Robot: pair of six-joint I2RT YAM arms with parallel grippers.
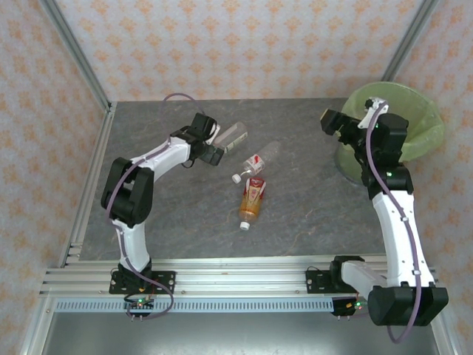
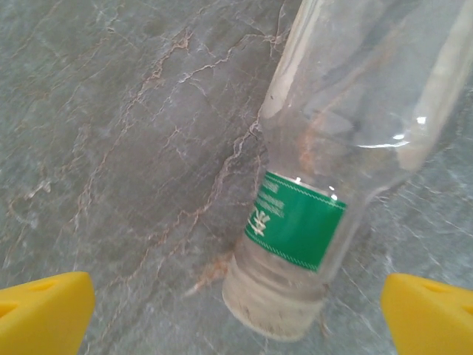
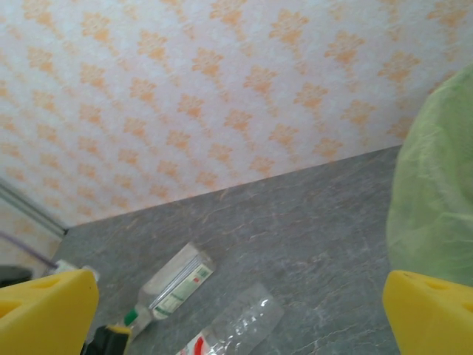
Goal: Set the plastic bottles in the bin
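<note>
The clear bottle lies slanted to my left gripper's fingers. The green neck band (image 2: 295, 218) comes next, as my left gripper turns in line and goes down past the cap onto it.
Three plastic bottles lie on the grey table. A clear one with a green neck band (image 1: 233, 134) (image 2: 295, 218) (image 3: 174, 284) lies at the back. Its white cap points at my left gripper (image 1: 213, 145) (image 2: 236, 319), which is open low over the table with the cap end between its yellow fingertips (image 2: 44, 310), untouched. A clear bottle with a red-white label (image 1: 260, 158) (image 3: 240, 325) and an amber bottle (image 1: 252, 201) lie mid-table. My right gripper (image 1: 332, 121) (image 3: 236, 318) hangs open and empty, raised just left of the lime-green-lined bin (image 1: 414, 118) (image 3: 436, 192).
Patterned walls and metal frame posts (image 1: 74, 59) close the table at the back and sides. An aluminium rail (image 1: 236, 281) runs along the near edge between the arm bases. The bin stands at the table's back right corner.
</note>
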